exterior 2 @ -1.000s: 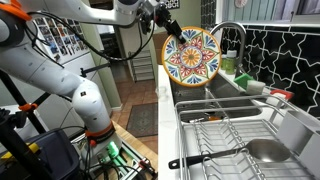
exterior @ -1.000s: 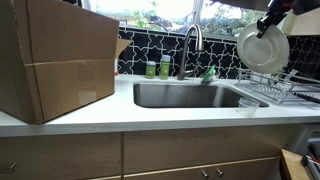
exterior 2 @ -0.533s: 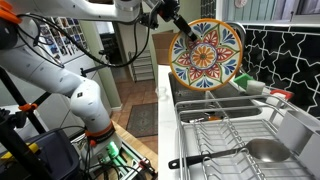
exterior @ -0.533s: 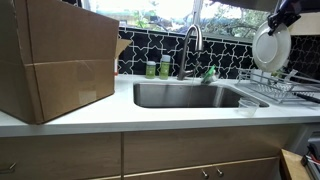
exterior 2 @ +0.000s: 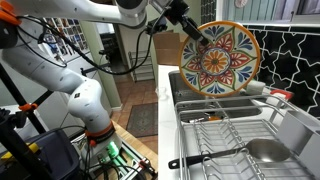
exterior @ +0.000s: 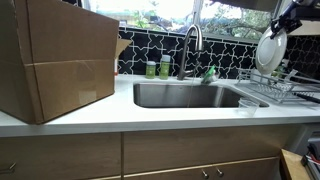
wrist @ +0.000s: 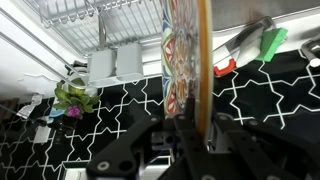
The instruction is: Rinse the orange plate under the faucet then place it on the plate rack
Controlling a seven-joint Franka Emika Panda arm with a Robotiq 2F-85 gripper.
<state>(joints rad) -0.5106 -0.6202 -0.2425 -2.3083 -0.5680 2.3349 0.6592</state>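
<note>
My gripper, above the rack, should next lower the upright plate between the plate rack's wires and release the plate's upper rim.
The orange plate (exterior 2: 222, 60) hangs upright in the air, showing a colourful patterned face with an orange rim. In an exterior view its pale back (exterior: 271, 48) is above the plate rack (exterior: 268, 83). My gripper (exterior 2: 196, 32) is shut on the plate's upper edge. In the wrist view the plate (wrist: 190, 55) stands edge-on between my gripper (wrist: 190, 132) jaws, with the wire rack (wrist: 105, 18) beyond it. The steel gooseneck faucet (exterior: 192, 45) rises behind the sink (exterior: 185, 95), to the left of the plate. In the patterned-face view the plate hides the faucet.
A big cardboard box (exterior: 55, 60) fills the counter left of the sink. Green bottles (exterior: 157, 68) stand by the faucet. The chrome rack (exterior 2: 225, 135) holds a long-handled metal ladle (exterior 2: 262, 151). The robot's base and cables (exterior 2: 60, 110) are beside the counter.
The gripper has carried the plate away from the faucet and sideways over the rack. The grip has stayed shut.
</note>
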